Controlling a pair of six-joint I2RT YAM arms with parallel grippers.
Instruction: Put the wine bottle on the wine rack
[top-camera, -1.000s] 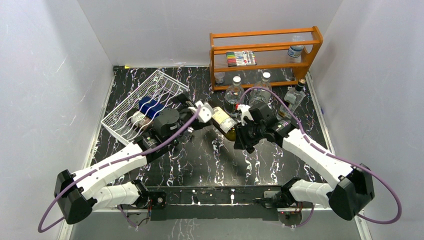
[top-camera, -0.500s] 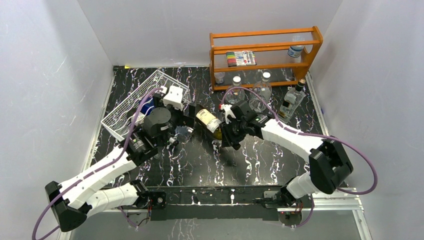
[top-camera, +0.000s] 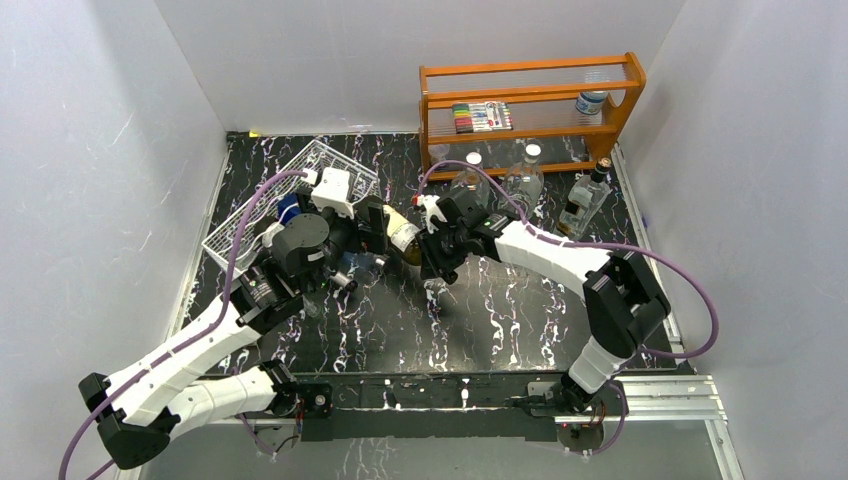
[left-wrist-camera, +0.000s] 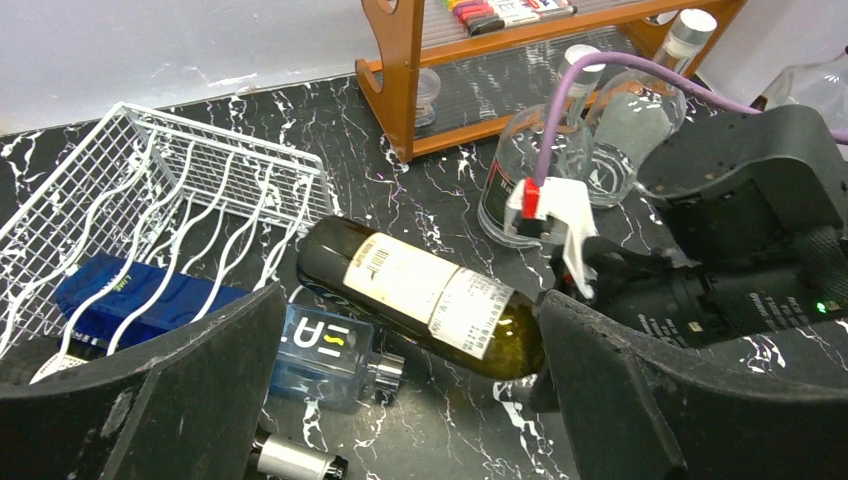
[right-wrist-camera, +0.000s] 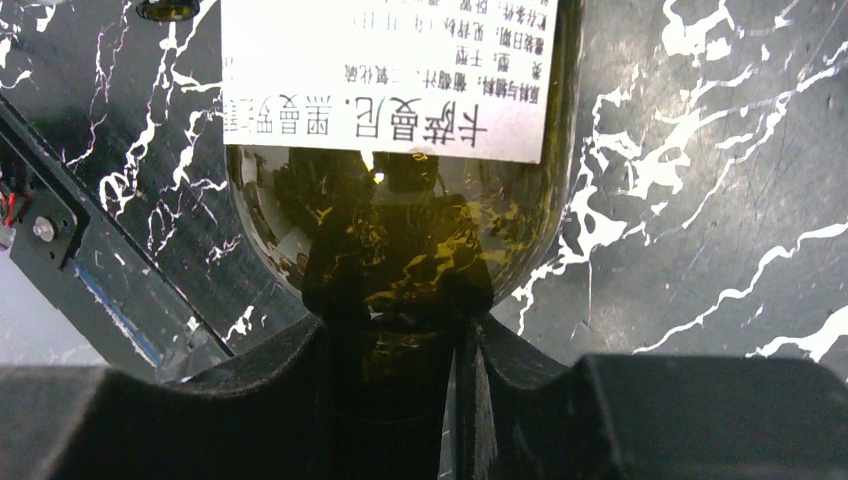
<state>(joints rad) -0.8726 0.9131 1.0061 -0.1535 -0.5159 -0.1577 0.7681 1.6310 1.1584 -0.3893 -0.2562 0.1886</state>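
Note:
I need my right gripper to slide the bottle left in the top view and outward into the rack's empty end, then release it, as its bottom faces there.
The wine bottle (top-camera: 403, 235) is dark green glass with a cream label. It lies nearly level just above the table, base toward the wine rack. My right gripper (top-camera: 434, 256) is shut on its neck; in the right wrist view the neck sits between the jaws of that gripper (right-wrist-camera: 395, 400) below the label (right-wrist-camera: 390, 80). My left gripper (left-wrist-camera: 410, 400) is open wide, and the bottle (left-wrist-camera: 420, 295) lies ahead between its spread fingers. The white wire wine rack (top-camera: 262, 218) lies tilted at the back left, also in the left wrist view (left-wrist-camera: 150, 195).
An orange wooden shelf (top-camera: 530, 110) stands at the back right, with clear glass bottles (top-camera: 525, 178) and a square bottle (top-camera: 585, 200) before it. A blue glass bottle (left-wrist-camera: 320, 345) and another bottle with a silver neck (left-wrist-camera: 290, 460) lie near the wine bottle's base. The blue bottle's body (left-wrist-camera: 140, 295) sits in the rack.
My right arm has carried the wine bottle left, toward the rack. My left arm has drawn back and left, its open gripper now at the bottle's base end.

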